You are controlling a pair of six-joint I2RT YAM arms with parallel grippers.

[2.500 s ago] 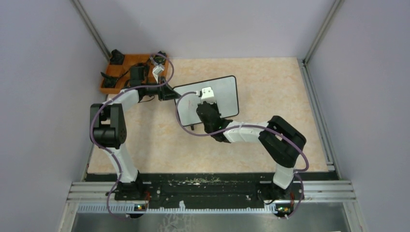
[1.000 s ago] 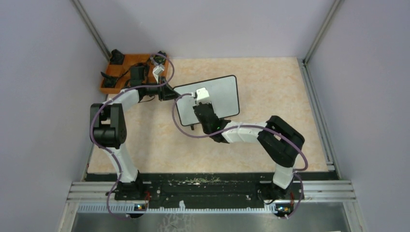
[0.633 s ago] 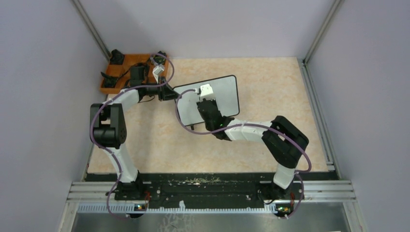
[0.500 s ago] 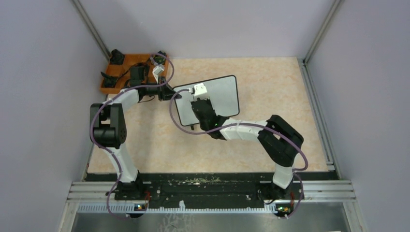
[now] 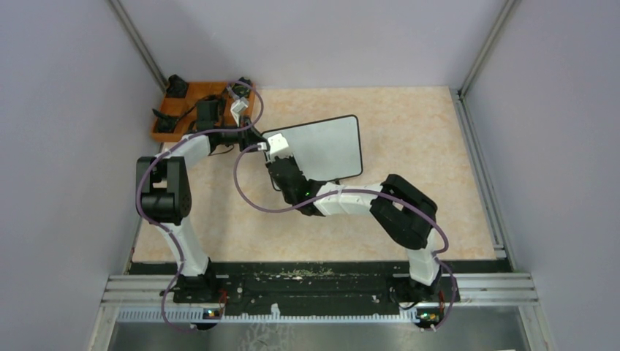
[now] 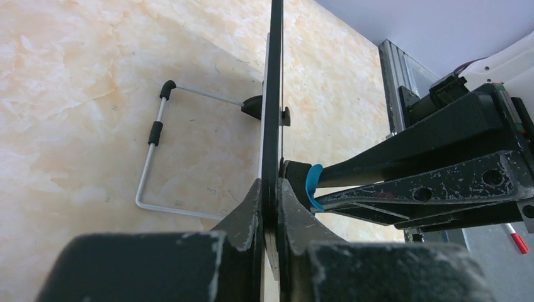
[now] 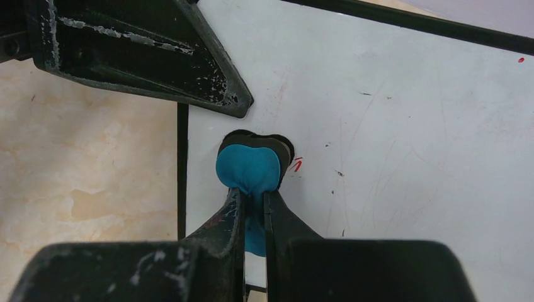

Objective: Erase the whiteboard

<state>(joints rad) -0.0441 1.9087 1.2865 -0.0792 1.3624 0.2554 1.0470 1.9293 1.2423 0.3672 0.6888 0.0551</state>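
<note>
Next I need to sweep my right gripper across the board to the right in the top view, then down to release on the tabletop beyond, because red marks remain.
The whiteboard (image 5: 325, 146) lies tilted on the table, its black frame edge-on in the left wrist view (image 6: 275, 75). My left gripper (image 6: 272, 184) is shut on its left edge (image 5: 257, 140). My right gripper (image 7: 252, 194) is shut on a blue eraser (image 7: 247, 168), whose black pad presses on the white surface (image 7: 390, 126) close to the left frame, beside the left gripper's finger (image 7: 145, 50). A small red stroke (image 7: 296, 165) shows just right of the eraser, and a red dot (image 7: 521, 60) sits far right. From above, the right gripper (image 5: 275, 150) covers the board's left part.
An orange tray (image 5: 183, 110) with black items sits at the back left, behind the left arm. The board's wire stand (image 6: 151, 157) rests on the marble tabletop (image 5: 409, 124) under the board. Grey walls and metal rails (image 5: 479, 168) enclose the table.
My right gripper has swept the eraser leftward across the whiteboard, from its middle to near the left edge. The left gripper and the board have stayed in place.
</note>
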